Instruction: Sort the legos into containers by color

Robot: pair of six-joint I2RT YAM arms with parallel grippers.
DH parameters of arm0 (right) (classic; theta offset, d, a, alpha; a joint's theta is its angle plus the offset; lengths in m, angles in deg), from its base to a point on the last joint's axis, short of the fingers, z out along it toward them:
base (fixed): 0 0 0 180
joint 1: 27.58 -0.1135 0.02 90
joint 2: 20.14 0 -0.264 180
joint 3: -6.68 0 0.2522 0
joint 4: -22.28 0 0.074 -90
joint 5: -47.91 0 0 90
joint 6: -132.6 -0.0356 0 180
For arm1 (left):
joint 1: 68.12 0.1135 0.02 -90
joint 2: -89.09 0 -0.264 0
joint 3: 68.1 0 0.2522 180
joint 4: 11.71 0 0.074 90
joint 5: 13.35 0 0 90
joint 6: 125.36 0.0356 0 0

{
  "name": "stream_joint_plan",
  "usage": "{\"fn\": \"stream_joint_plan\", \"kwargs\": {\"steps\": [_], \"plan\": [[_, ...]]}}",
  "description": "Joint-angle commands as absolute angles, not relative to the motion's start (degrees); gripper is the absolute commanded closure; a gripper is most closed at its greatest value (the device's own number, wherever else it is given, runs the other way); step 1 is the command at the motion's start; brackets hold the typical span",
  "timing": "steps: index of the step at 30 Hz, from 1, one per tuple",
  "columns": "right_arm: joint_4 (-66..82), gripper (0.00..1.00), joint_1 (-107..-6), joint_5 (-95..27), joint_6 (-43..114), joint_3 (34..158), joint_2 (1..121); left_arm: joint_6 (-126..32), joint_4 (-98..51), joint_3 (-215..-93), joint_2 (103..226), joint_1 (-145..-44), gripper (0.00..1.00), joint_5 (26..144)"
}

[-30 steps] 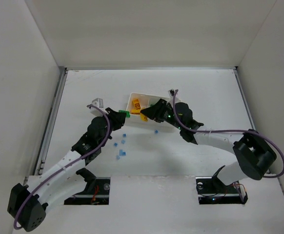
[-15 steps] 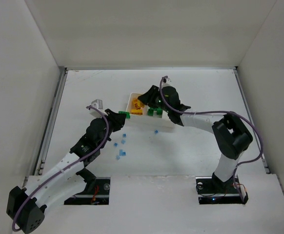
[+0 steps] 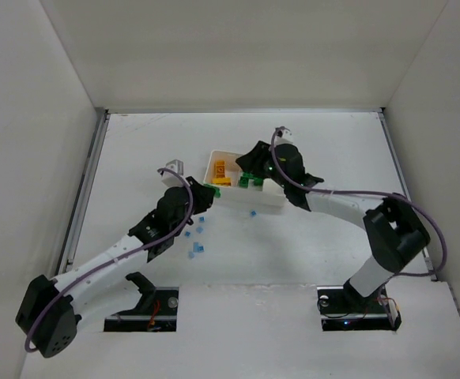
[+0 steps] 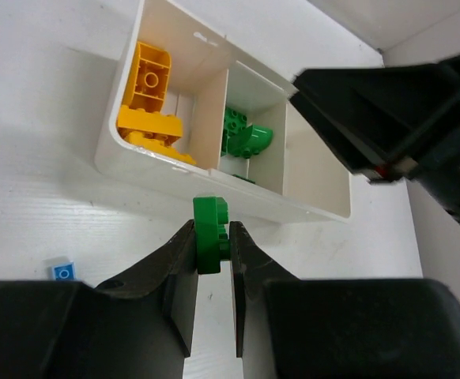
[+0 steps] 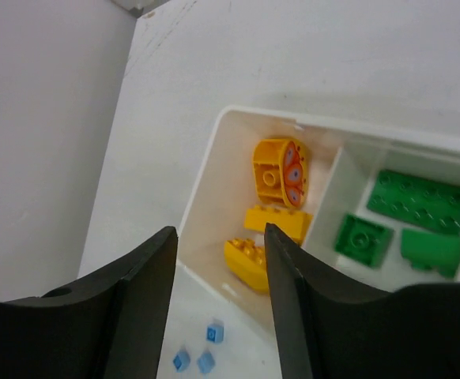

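The left gripper will next move outward past the tray's near side and release the green brick over the tray's middle section, because other green bricks lie there.
The white three-compartment tray [image 3: 228,154] lies at mid-table. Its left compartment holds yellow bricks [image 5: 276,222], its middle one green bricks [image 5: 423,198]. The right compartment [image 4: 313,170] shows bare in the left wrist view. My left gripper [image 3: 207,192] is shut on a green brick [image 4: 209,234], held upright just in front of the tray's near wall [image 4: 159,178]. My right gripper [image 5: 220,233] is open and empty above the tray's left end, and it also shows in the top view [image 3: 250,160]. Several light-blue bricks [image 3: 195,251] lie on the table in front of the tray.
One light-blue brick [image 3: 253,213] lies alone close to the tray's near wall. Three more show below my right fingers [image 5: 215,332]. High white walls enclose the table on the left, back and right. The two arms come close together over the tray.
My left gripper has moved right with the green brick, up to the tray's near wall. My right gripper swung over the tray's left end, then drew back slightly to the right.
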State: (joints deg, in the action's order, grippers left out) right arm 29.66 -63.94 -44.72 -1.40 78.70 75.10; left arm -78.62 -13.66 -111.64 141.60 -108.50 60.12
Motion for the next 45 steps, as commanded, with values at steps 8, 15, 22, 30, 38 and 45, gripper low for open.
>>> {"fn": "stream_joint_plan", "kwargs": {"steps": [8, 15, 22, 30, 38, 45], "plan": [[33.9, 0.76, -61.0, -50.4, 0.9, 57.0, 51.8, -72.7, -1.8, -127.0, 163.8, -112.6, 0.9, 59.5], [32.7, 0.71, -62.2, -51.8, 0.9, 48.6, 40.8, -69.4, -0.9, -137.6, 177.0, -112.3, 0.88, 59.2], [26.4, 0.55, -65.8, -53.3, 3.8, 47.8, 39.0, -66.7, -1.9, -143.8, 182.0, -112.5, 0.57, 59.2], [19.2, 0.45, -71.7, -54.3, 10.3, 52.3, 47.2, -66.4, -3.9, -136.6, 173.0, -111.2, 0.51, 56.8], [12.7, 0.44, -76.0, -55.4, 15.6, 60.6, 60.5, -70.5, -12.1, -116.7, 150.3, -109.7, 0.58, 52.2], [11.7, 0.49, -76.1, -56.9, 16.7, 64.5, 67.0, -74.1, -29.9, -108.8, 134.2, -108.7, 0.65, 48.6]]}}
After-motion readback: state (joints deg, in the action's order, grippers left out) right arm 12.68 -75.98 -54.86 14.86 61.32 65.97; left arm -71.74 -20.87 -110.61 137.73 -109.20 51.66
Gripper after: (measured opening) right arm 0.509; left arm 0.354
